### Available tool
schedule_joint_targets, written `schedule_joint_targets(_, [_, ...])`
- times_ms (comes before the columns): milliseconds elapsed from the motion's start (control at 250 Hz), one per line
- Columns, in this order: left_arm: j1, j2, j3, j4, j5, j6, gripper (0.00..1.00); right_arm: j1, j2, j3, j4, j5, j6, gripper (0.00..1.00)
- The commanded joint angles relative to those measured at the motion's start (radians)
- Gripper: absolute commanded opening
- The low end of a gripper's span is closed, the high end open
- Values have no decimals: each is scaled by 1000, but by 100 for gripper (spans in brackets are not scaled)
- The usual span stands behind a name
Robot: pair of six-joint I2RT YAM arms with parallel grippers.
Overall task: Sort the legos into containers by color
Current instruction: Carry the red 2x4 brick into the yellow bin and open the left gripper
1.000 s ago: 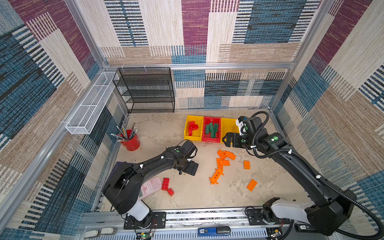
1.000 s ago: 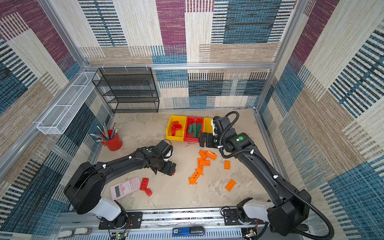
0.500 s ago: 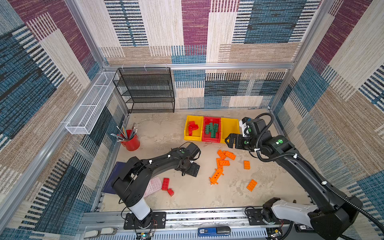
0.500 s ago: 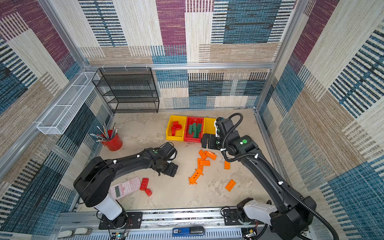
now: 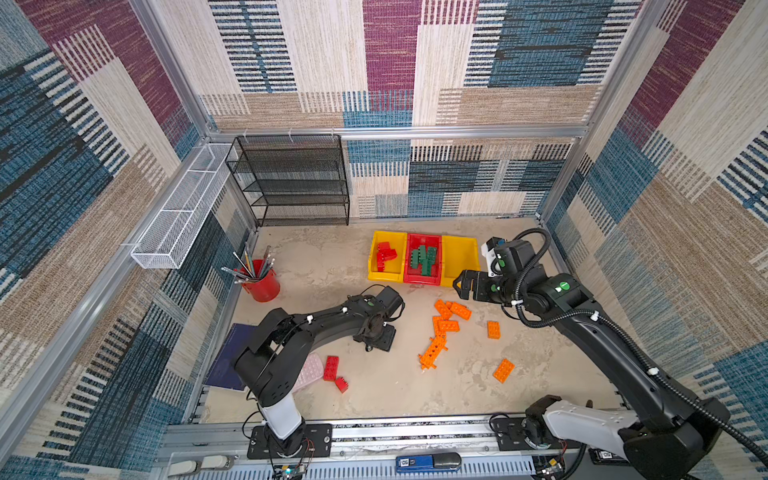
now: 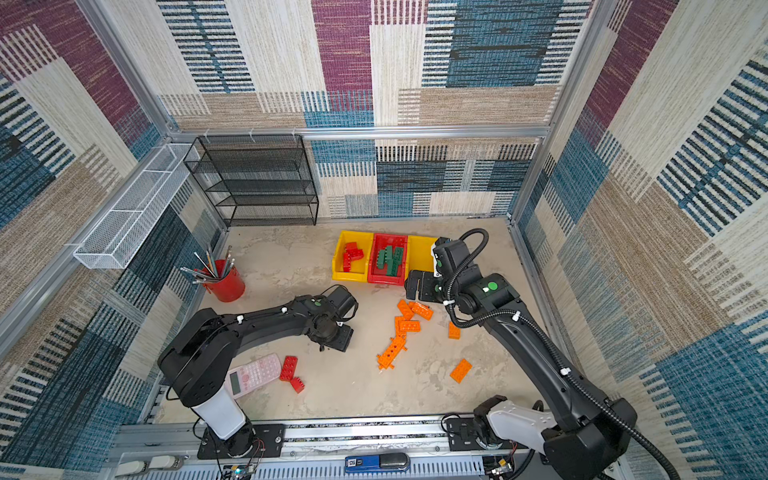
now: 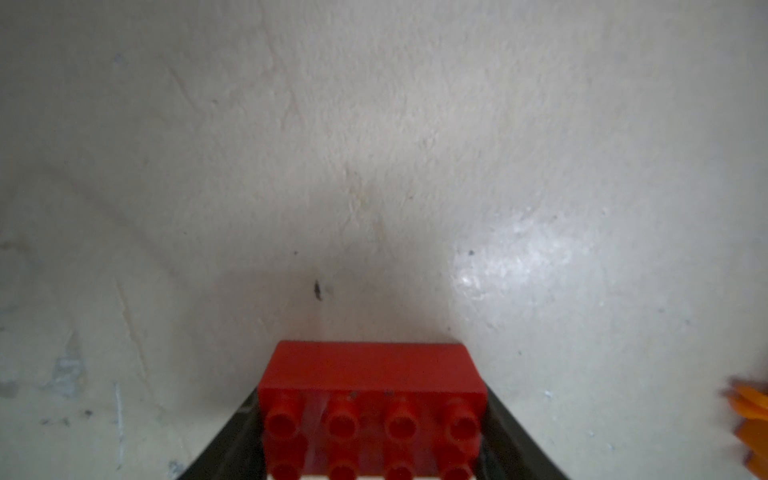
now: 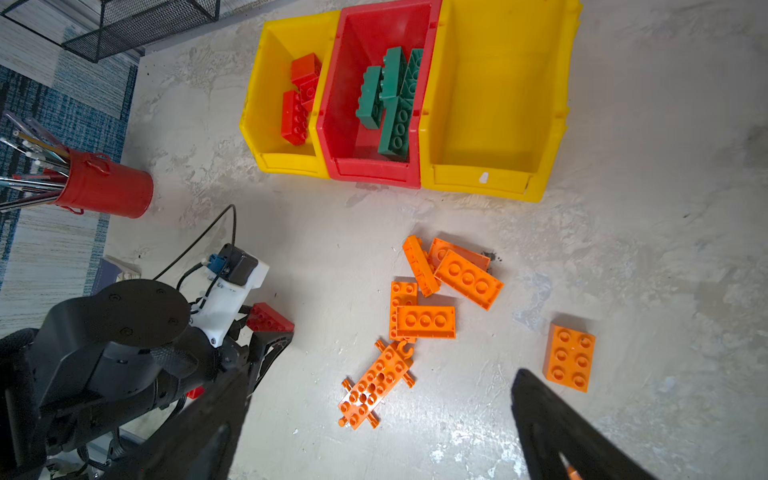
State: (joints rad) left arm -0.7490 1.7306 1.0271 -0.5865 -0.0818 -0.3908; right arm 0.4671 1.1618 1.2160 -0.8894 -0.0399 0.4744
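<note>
The yellow container with matching red legos is outward of my left gripper, so I should lift it and move outward over that container to release the lego.
My left gripper (image 5: pixel 376 336) is down at the floor left of centre, shut on a red lego (image 7: pixel 372 374) whose sides touch both black fingers; the right wrist view shows that lego (image 8: pixel 268 320) too. Two more red legos (image 5: pixel 331 368) lie near the front. Orange legos (image 5: pixel 446 318), among them a holed beam (image 5: pixel 433 352), are scattered at centre right. My right gripper (image 5: pixel 459 286) hangs open above them, just in front of the containers. The left yellow container (image 5: pixel 376 274) holds red legos, the red container (image 5: pixel 424 280) green legos, and the right yellow container (image 5: pixel 459 257) nothing.
A pink calculator (image 6: pixel 253 374) and a dark blue notebook (image 5: pixel 228 361) lie at the front left by the left arm's base. A red pencil cup (image 5: pixel 262 284) stands at the left. A black mesh shelf (image 5: pixel 297 183) fills the back left, beside a white wire basket (image 5: pixel 178 208).
The left jaws have narrowed onto the red lego, and the left arm's elbow has swung to the right. The right arm has shifted slightly to the right, its gripper still open.
</note>
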Motion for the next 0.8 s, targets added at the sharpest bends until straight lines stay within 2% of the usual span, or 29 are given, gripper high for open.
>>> schedule_joint_targets(0, [0,6,25,-32,-19,-3,58,1,-10,-2,2,31,5,100])
schedule_joint_targets(228, [14,18,190,-147,-95,72,54,0,-21,-6,10,58,7,100])
schedule_joint_targets(424, [104,106,437,-196,-95,135,54,1,-25,-14,22,77,20,100])
schedule_joint_targets(600, [209,281,732,-240,-58,182,54,0,-20,-12,26,99,39,100])
schedule_joint_targets(796, [265,516,1104,-334,-51,228,54,-1,-3,7,20,129,59,100])
